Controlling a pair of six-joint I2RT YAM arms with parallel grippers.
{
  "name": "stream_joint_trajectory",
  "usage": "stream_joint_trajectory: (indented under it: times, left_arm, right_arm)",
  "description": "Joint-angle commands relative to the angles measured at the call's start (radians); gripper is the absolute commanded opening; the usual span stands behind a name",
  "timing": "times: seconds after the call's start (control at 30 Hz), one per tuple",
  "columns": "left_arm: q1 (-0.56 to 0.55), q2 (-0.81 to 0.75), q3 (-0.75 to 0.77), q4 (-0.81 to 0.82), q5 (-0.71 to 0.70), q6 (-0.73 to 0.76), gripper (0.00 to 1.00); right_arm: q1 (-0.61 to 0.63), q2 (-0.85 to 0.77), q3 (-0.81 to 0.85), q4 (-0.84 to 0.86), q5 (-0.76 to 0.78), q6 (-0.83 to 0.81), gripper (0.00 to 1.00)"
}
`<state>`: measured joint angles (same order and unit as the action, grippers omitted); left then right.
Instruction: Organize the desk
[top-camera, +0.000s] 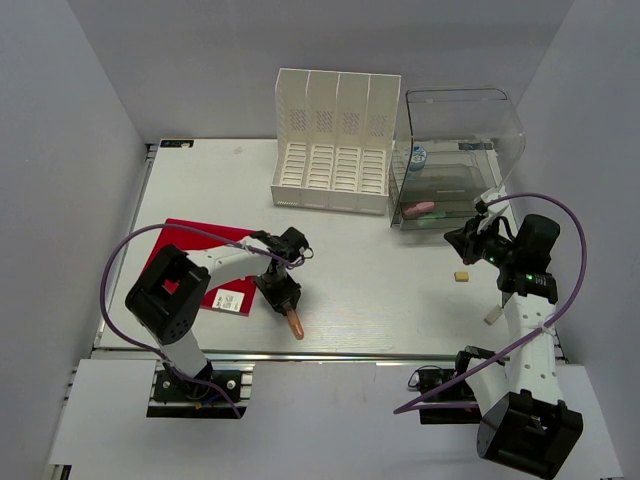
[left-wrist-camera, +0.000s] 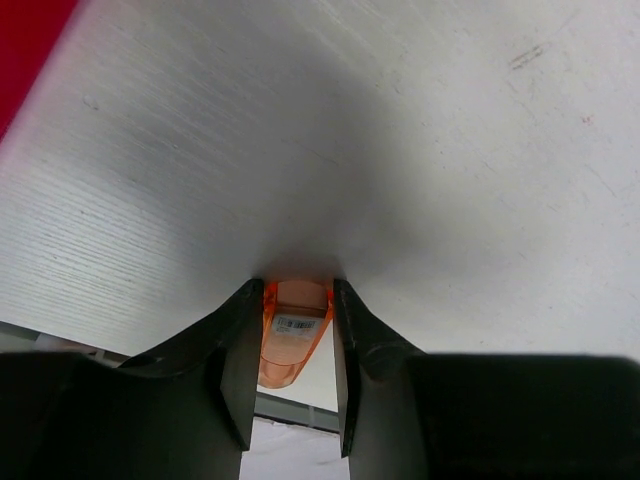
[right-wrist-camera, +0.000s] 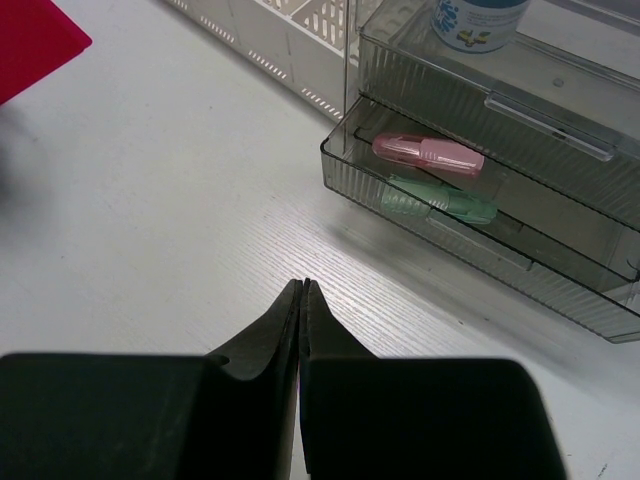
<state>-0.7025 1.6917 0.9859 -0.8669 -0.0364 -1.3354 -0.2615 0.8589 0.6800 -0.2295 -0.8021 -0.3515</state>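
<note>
My left gripper lifts and turns outward next, over the open drawer's end (top-camera: 404, 212) by the file organizer, to release there because the other highlighters lie inside.
The desk (top-camera: 380, 270) is a white tabletop with an aluminium rail (top-camera: 330, 354) along its near edge. My left gripper (top-camera: 284, 296) is low over the desk near that edge, shut on an orange highlighter (top-camera: 295, 322). In the left wrist view the highlighter (left-wrist-camera: 290, 340) sits between both fingers of the left gripper (left-wrist-camera: 297, 290), its tip pointing toward the rail. My right gripper (top-camera: 468, 240) is shut and empty, just in front of the clear drawer unit (top-camera: 455, 160). The right wrist view shows the right gripper (right-wrist-camera: 304, 283) with its fingers pressed together above bare desk.
A red folder (top-camera: 195, 265) lies at the left. A white file organizer (top-camera: 335, 140) stands at the back. The open drawer (right-wrist-camera: 560, 290) holds a pink highlighter (right-wrist-camera: 428, 153) and a green one (right-wrist-camera: 440, 200); a small bottle (top-camera: 417, 158) is in the unit. A tan eraser (top-camera: 461, 276) and a white piece (top-camera: 493, 315) lie at the right.
</note>
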Motion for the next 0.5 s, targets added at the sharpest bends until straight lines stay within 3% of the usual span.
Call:
stream_joint_trajectory:
  times: [0.0,0.2,0.3,0.33,0.47]
  left_arm:
    - [0.001,-0.023,-0.023,0.022,-0.042,0.050,0.24]
    - [-0.008,-0.104,0.059,0.106,-0.071,0.234,0.14]
    - [-0.017,-0.193,0.056,0.309,0.013,0.398,0.04]
    - [-0.017,-0.228,0.047,0.436,0.035,0.469,0.00]
    - [-0.017,-0.224,0.091,0.634,0.075,0.613,0.00]
  right_arm:
    - [-0.002,-0.012,0.023,0.028,0.001,-0.014,0.00]
    - [-0.004,-0.009,0.023,0.028,0.000,-0.015,0.00]
    - [-0.005,-0.008,0.023,0.024,-0.005,-0.021,0.15]
    - [-0.004,-0.006,0.023,0.025,-0.005,-0.023,0.16]
    - [-0.007,-0.009,0.021,0.024,-0.006,-0.023,0.16]
